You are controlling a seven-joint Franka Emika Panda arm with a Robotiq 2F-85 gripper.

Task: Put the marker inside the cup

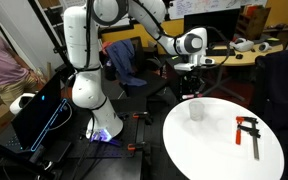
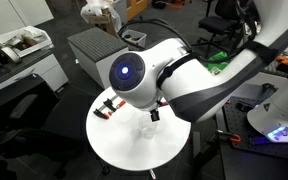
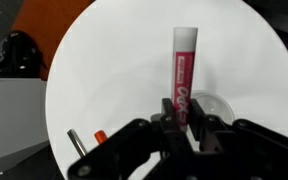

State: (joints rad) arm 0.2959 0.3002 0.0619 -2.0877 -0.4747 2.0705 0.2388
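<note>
The cup stands lower and to the side, so the robot should move its gripper toward the right in the wrist view and down to release the marker (image 3: 184, 62) into the cup's opening (image 3: 215, 107).
My gripper (image 3: 184, 114) is shut on the marker (image 3: 184, 62), a red stick with white lettering and a pale tip that points away from the wrist. In the wrist view the clear cup (image 3: 210, 106) shows just right of the jaws, standing on the round white table (image 3: 104, 70). In an exterior view the gripper (image 1: 192, 86) hangs above the cup (image 1: 196, 110). In an exterior view the cup (image 2: 147, 128) stands under the gripper (image 2: 154, 114), and the arm hides much of the scene. The marker is small but visible in both exterior views.
A red-and-black bar clamp (image 1: 249, 130) lies on the table (image 1: 219, 150) away from the cup; it also shows in an exterior view (image 2: 110, 104) and at the wrist view's lower left (image 3: 86, 140). Chairs, desks and a laptop (image 1: 39, 115) surround the table.
</note>
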